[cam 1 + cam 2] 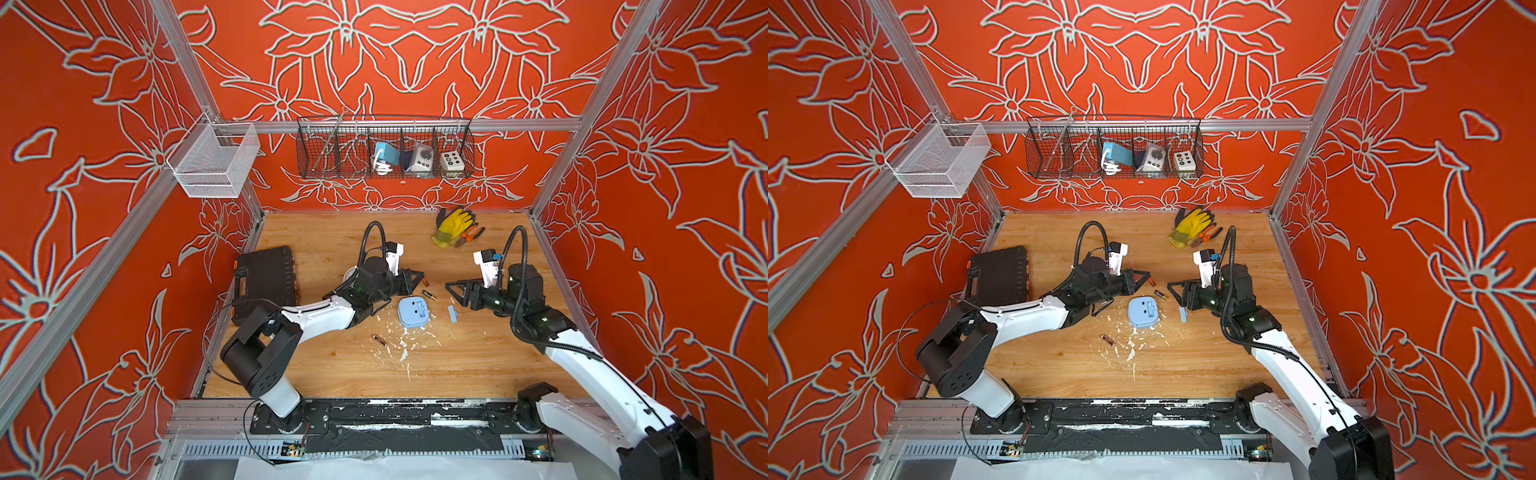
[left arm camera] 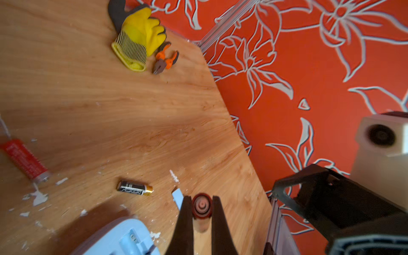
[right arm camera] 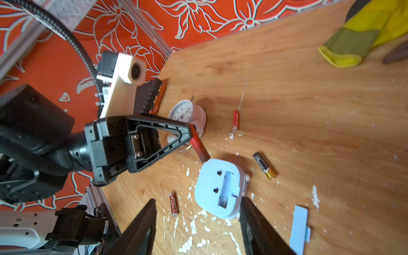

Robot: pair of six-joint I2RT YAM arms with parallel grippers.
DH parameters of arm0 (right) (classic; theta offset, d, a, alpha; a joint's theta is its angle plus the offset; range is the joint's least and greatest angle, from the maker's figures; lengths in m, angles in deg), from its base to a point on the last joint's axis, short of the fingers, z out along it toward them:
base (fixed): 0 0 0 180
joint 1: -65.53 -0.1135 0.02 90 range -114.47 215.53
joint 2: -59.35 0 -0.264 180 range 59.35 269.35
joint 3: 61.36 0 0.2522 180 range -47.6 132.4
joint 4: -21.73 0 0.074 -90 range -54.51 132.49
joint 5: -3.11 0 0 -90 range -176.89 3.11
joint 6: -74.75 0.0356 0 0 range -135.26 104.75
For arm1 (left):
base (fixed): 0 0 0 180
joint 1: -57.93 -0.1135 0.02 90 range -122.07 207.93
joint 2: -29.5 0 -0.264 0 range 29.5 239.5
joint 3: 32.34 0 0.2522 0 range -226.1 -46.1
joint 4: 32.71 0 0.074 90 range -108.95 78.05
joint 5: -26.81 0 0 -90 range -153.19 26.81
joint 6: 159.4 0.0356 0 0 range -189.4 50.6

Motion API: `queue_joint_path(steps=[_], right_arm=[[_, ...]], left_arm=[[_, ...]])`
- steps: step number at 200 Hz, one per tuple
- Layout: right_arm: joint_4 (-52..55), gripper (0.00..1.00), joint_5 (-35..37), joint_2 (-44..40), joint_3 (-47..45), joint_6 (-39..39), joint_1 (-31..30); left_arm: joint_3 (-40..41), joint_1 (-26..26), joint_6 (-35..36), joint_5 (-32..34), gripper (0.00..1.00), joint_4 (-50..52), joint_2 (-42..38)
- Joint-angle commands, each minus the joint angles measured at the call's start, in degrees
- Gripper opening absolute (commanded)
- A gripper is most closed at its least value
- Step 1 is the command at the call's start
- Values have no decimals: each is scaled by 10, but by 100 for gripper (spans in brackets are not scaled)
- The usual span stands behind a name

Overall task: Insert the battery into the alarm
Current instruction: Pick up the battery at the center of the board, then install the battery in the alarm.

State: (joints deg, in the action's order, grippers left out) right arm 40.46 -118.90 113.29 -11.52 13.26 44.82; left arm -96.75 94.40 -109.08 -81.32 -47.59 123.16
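Note:
I will next move my left gripper back and down over the alarm's empty battery compartment [image 1: 419, 309] [image 2: 131, 242] and let go of the red battery there, because the compartment is uncovered and faces up.
The light blue alarm [image 1: 412, 312] [image 1: 1143, 311] lies face down on the wooden table, its empty battery compartment [image 3: 225, 187] facing up. My left gripper [image 1: 417, 276] [image 2: 201, 198] is shut on a red battery [image 2: 202, 207] [image 3: 198, 145], which hangs tilted just beyond the alarm's far edge. My right gripper [image 1: 451, 289] [image 3: 198, 199] is open and empty, hovering to the right of the alarm, one finger [image 3: 254, 220] near its rim. The alarm's blue cover [image 1: 452, 313] [image 3: 299, 229] lies loose on the table beside it.
A black-and-gold battery [image 1: 428, 295] [image 3: 264, 165] and two other red batteries [image 1: 379, 340] [image 3: 173, 203] lie near the alarm among white flakes. A small white clock [image 3: 185, 112] stands behind the left gripper. Black case [image 1: 266, 278] at left; yellow glove [image 1: 454, 224] and pliers [image 1: 469, 236] at the back.

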Motion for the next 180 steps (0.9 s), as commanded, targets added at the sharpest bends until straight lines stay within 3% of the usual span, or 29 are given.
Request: queue_joint_path(steps=[1, 89, 180], right_arm=[[26, 62, 18, -12, -16, -19, -8], [37, 62, 26, 0, -22, -31, -11], [32, 62, 29, 14, -20, -33, -10]], left_arm=[[-49, 9, 68, 13, 0, 135, 31], [-156, 33, 129, 76, 0, 332, 105], [-146, 39, 109, 54, 0, 323, 114]])
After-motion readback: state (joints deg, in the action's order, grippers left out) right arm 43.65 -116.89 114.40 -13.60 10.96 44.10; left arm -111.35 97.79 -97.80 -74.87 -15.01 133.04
